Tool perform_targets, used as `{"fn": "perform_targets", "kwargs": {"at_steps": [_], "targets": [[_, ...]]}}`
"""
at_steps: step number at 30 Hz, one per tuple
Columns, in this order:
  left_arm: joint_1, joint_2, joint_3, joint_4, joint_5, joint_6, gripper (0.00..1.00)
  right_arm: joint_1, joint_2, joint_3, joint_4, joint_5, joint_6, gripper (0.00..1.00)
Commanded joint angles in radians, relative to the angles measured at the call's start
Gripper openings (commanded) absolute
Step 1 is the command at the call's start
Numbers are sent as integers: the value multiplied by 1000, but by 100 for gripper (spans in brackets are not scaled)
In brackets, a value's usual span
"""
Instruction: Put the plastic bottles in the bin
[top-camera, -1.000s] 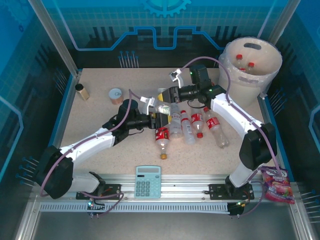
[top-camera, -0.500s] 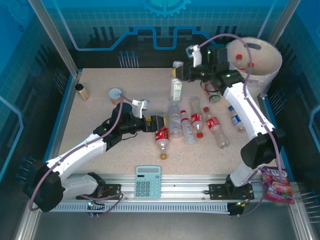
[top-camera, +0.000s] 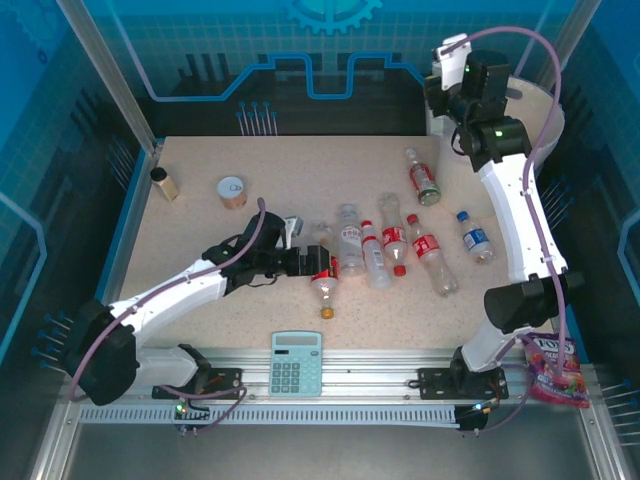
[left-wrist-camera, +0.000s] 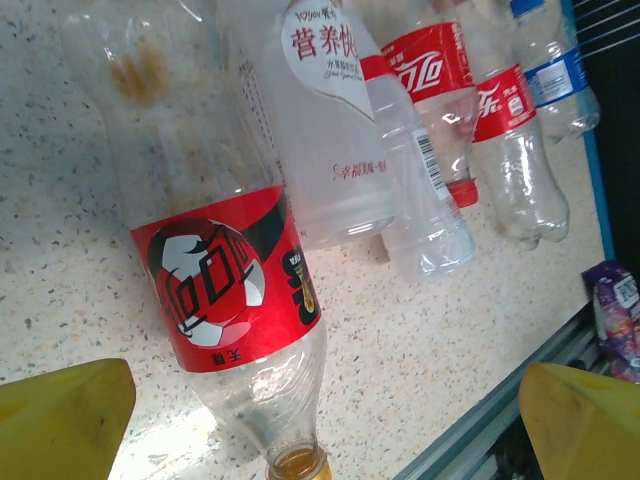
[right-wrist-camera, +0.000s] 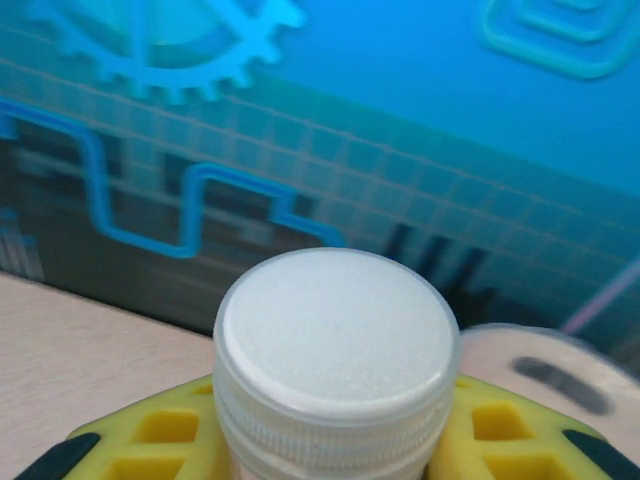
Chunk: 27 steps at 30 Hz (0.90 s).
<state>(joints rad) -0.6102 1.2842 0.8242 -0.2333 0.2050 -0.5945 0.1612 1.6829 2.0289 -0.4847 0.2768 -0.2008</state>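
Observation:
The clear bottle is still beside the bin's opening. I will swing my right gripper across the bin's rim next and down over the bin's opening (top-camera: 527, 106) (right-wrist-camera: 535, 352) to release the bottle.
My right gripper (top-camera: 437, 100) is raised at the near-left rim of the cream-white bin (top-camera: 549, 120) and is shut on a clear bottle with a white cap (right-wrist-camera: 335, 350), held between its yellow fingers (right-wrist-camera: 150, 435). My left gripper (left-wrist-camera: 320, 430) stands wide open low over the table. A red-labelled bottle (left-wrist-camera: 230, 290) with an amber neck lies between its fingertips (left-wrist-camera: 60, 420). This bottle (top-camera: 323, 272) is at mid-table. Several more plastic bottles lie to its right, among them a white-labelled one (top-camera: 348, 238), a blue-labelled one (top-camera: 473, 232) and some red-labelled ones.
A small brown jar (top-camera: 163, 183) and a round tin can (top-camera: 232, 190) stand at the far left. A calculator (top-camera: 297, 362) lies at the near edge, and a snack bag (top-camera: 555, 370) hangs off the right front corner.
The right arm has taken the white-capped bottle from the left gripper and swung it up and right to the bin. The left gripper let go of it and dropped to the red-labelled bottle.

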Motion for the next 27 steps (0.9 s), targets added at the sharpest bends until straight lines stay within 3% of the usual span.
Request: {"fn": "perform_targets", "kwargs": {"at_steps": [1,8,18,27], "targets": [[-12,24,40,-29,-26,18,99,-52,13,-15,150,169,-95,0],[-25,59,60,-25,-18,21,99,-113,68,-91,305,235,-155,0],[-32,63,46,-34,-32,10,99,-197,258,50,75,209,-66,0],[-35,73,26,-23,-32,-14,99,-264,480,311,-202,205,18,1]]}}
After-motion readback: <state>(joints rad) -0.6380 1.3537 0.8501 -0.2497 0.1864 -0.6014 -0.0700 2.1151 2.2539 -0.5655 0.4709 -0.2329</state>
